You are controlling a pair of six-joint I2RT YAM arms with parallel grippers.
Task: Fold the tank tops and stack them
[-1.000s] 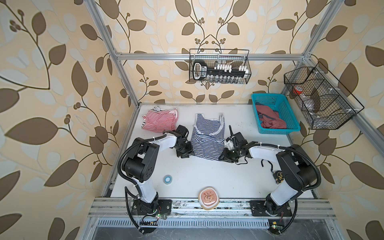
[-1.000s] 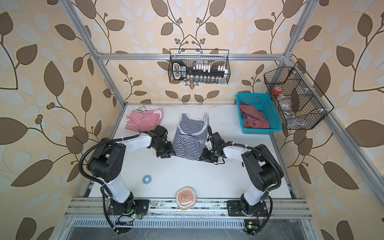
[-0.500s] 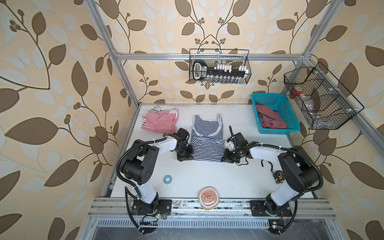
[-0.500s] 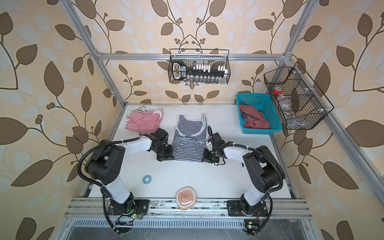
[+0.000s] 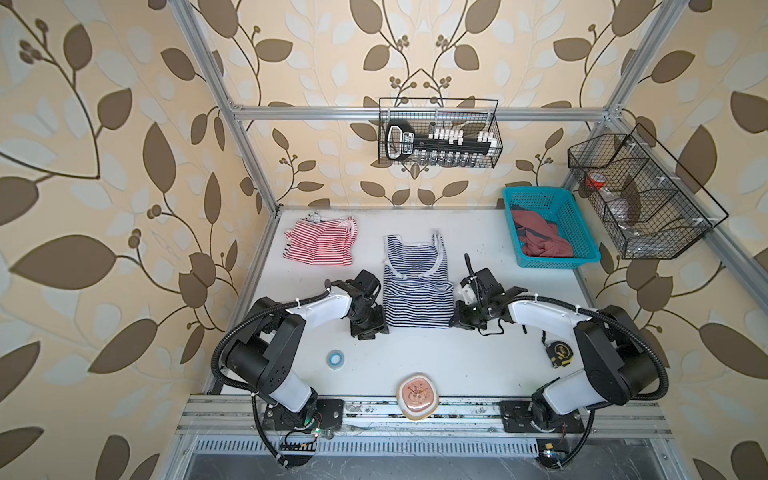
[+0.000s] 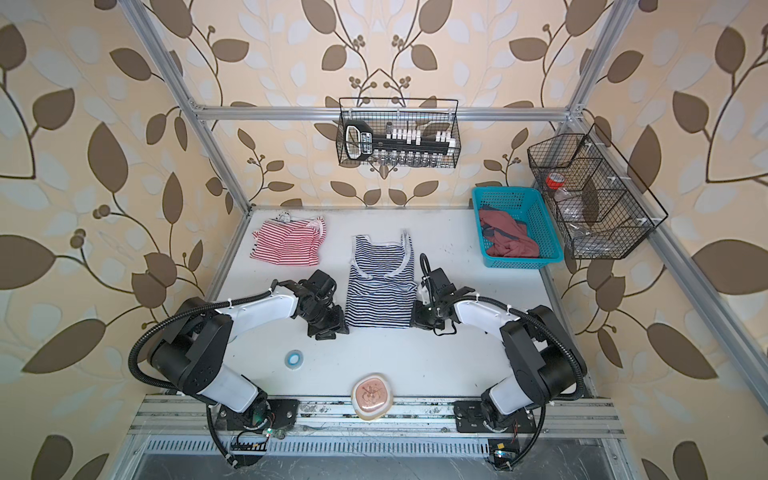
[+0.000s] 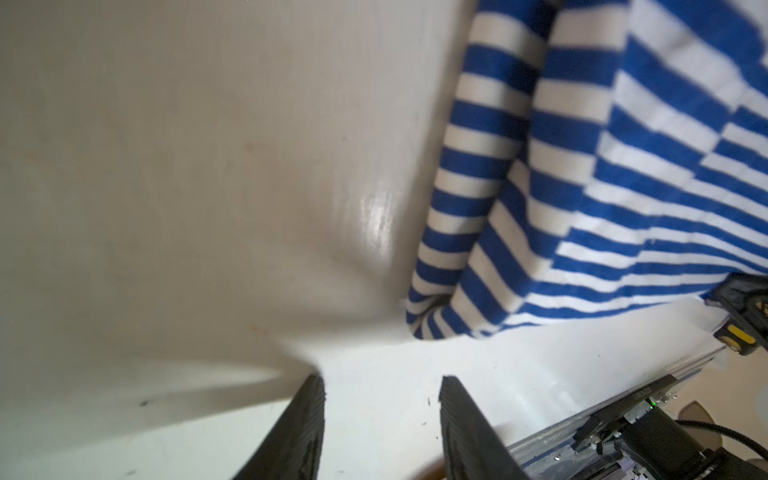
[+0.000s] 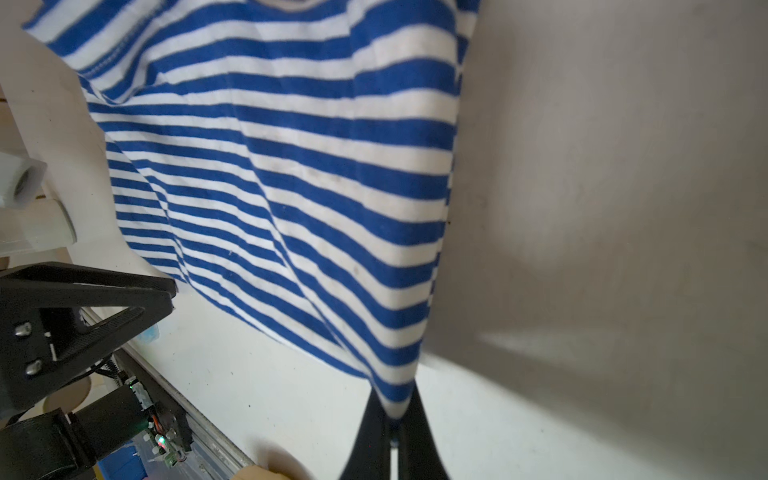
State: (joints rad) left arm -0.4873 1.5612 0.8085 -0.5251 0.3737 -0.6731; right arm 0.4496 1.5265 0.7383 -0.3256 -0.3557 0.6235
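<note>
My left gripper should next ease outward onto the hem's free near corner [image 6: 349, 325] [image 7: 429, 323], which lies outward of its open fingers, as my right gripper holds the other end.
The navy-and-white tank top [image 5: 417, 286] lies flat mid-table, straps toward the back wall, and shows in both top views [image 6: 380, 291]. My left gripper [image 7: 382, 386] is open, just off the top's near left corner [image 7: 440, 316], with only bare table between its fingers; a top view shows the left gripper [image 5: 372, 328] beside the hem. My right gripper [image 8: 392, 411] is shut on the navy top's near right corner, at the hem's right end [image 5: 457, 322]. The red-and-white tank top [image 5: 322, 243] lies bunched at the back left, away from both grippers.
A teal basket [image 5: 559, 262] with reddish cloth stands at the back right. A blue tape roll [image 5: 335, 357] lies front left, a pink dish [image 5: 417, 397] at the front edge, a tape measure [image 5: 559, 353] by the right arm. Wire baskets [image 5: 438, 133] hang on the walls.
Both grippers drew the navy top's hem toward the front and squared it. The left gripper then let go of its corner and opened; the right stays shut on its corner.
</note>
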